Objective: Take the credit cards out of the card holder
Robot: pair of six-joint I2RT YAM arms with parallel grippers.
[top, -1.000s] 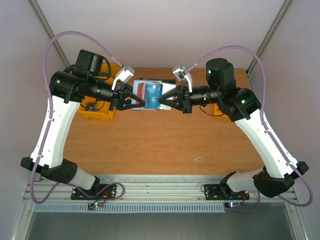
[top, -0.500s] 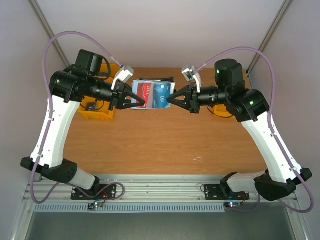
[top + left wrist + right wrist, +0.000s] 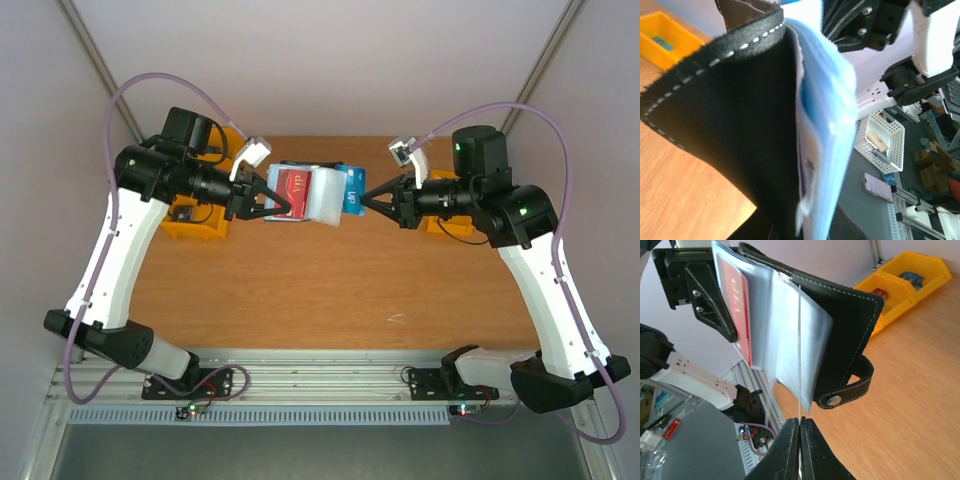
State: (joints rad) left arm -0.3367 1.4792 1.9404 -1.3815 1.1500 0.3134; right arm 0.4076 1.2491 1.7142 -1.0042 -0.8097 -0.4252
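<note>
My left gripper lowers the card holder (image 3: 300, 190) onto the bare wooden tabletop below next, clear of the yellow bins, and lets go of the holder's edge.
The card holder (image 3: 300, 190) hangs open in the air above the far part of the table. My left gripper (image 3: 272, 205) is shut on its left edge. A red credit card (image 3: 291, 184) sits in a clear sleeve. My right gripper (image 3: 366, 201) is shut on a pale blue credit card (image 3: 352, 190) that sticks out to the right of the sleeves. In the right wrist view that card (image 3: 799, 355) is edge-on, a thin line between the shut fingers (image 3: 788, 445), beside the black holder (image 3: 840, 325) and its snap tab (image 3: 852, 390). The left wrist view shows the holder's black outside (image 3: 730, 110) and pale blue sleeves (image 3: 827, 125); its fingers are hidden.
A yellow bin (image 3: 192, 224) stands under the left arm and another (image 3: 438, 222) behind the right gripper. The bins also show in the right wrist view (image 3: 905, 280). The wooden table (image 3: 320, 290) lies below.
My right gripper has moved right, drawing the pale blue card out of the holder's sleeves. The left gripper still holds the holder, which now fans open wider.
</note>
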